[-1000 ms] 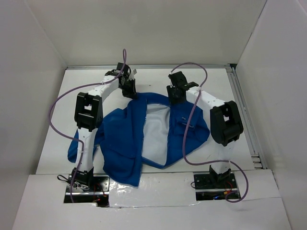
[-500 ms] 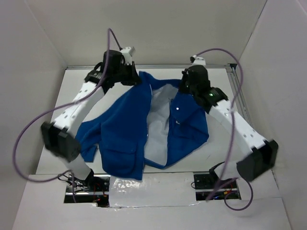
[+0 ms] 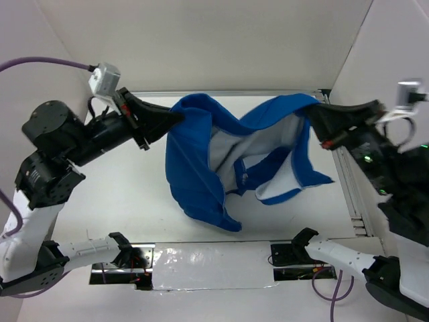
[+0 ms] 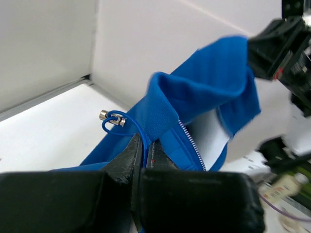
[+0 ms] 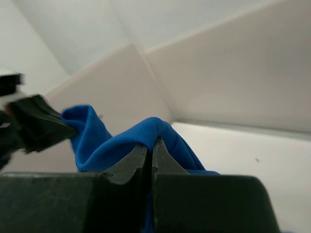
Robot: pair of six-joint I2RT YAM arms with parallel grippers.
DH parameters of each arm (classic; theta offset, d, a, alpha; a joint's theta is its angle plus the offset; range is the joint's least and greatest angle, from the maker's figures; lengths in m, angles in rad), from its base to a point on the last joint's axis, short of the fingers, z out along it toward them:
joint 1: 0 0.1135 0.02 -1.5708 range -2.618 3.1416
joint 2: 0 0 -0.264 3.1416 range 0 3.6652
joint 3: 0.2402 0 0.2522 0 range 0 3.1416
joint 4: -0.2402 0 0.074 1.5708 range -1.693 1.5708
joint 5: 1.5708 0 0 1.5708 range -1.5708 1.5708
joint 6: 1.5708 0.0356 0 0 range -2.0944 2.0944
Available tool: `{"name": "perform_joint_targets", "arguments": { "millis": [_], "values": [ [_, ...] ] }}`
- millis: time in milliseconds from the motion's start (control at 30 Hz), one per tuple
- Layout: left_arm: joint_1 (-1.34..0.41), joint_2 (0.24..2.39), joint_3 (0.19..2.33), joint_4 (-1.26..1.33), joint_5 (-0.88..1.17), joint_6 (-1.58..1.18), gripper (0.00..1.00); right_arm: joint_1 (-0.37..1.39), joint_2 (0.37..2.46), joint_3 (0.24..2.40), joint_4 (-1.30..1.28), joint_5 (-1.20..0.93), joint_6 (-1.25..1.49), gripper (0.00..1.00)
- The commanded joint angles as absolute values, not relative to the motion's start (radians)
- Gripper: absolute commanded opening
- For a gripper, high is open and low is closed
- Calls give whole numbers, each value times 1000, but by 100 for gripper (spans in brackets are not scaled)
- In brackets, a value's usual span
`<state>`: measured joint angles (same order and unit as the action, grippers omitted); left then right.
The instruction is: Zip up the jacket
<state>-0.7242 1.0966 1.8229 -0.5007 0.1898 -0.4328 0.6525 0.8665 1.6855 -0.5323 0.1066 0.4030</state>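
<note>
The jacket hangs bunched in the air, so my right gripper should next move outward and down to the far edge of the table and let go of the collar there.
The royal-blue jacket hangs in the air between my two grippers, open at the front, its white lining showing. My left gripper is shut on the jacket's left collar edge; in the left wrist view the silvery zipper teeth run beside the fingers and a blue drawcord with a metal toggle hangs out. My right gripper is shut on the right collar edge, a fold of blue fabric pinched between its fingers. The lower hem droops toward the table.
The white table is boxed in by white walls on three sides. A metal rail runs along the right edge. The arm bases sit on a taped strip at the near edge. Purple cables loop off both arms.
Both arms have risen and spread apart, lifting the jacket off the table by its collar. It went from lying flat to hanging open between the grippers.
</note>
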Motion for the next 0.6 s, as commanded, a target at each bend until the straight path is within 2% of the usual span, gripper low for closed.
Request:
{"name": "perform_joint_targets", "arguments": {
  "millis": [0,167,200,267,433,500,567],
  "values": [
    [-729,1055,1888,-393,319,-465,0,664,882,1865,-512,-32,397,0],
    [-729,1117,1995,-420,269,-450,0,669,982,1996,-540,-3,400,0],
    [-729,1140,2005,-423,224,-442,0,670,1021,2025,-557,106,396,0],
    [-729,1164,2003,-419,169,-425,0,670,1069,2051,-574,178,384,0],
    [-697,1331,2012,-452,-136,-407,0,635,1274,2079,-670,348,425,0],
    [-610,1414,2055,-509,-108,-442,0,563,1380,2076,-690,339,462,0],
    [-476,1555,2108,-587,12,-524,0,497,1477,2053,-670,229,498,0]
  ]
}}
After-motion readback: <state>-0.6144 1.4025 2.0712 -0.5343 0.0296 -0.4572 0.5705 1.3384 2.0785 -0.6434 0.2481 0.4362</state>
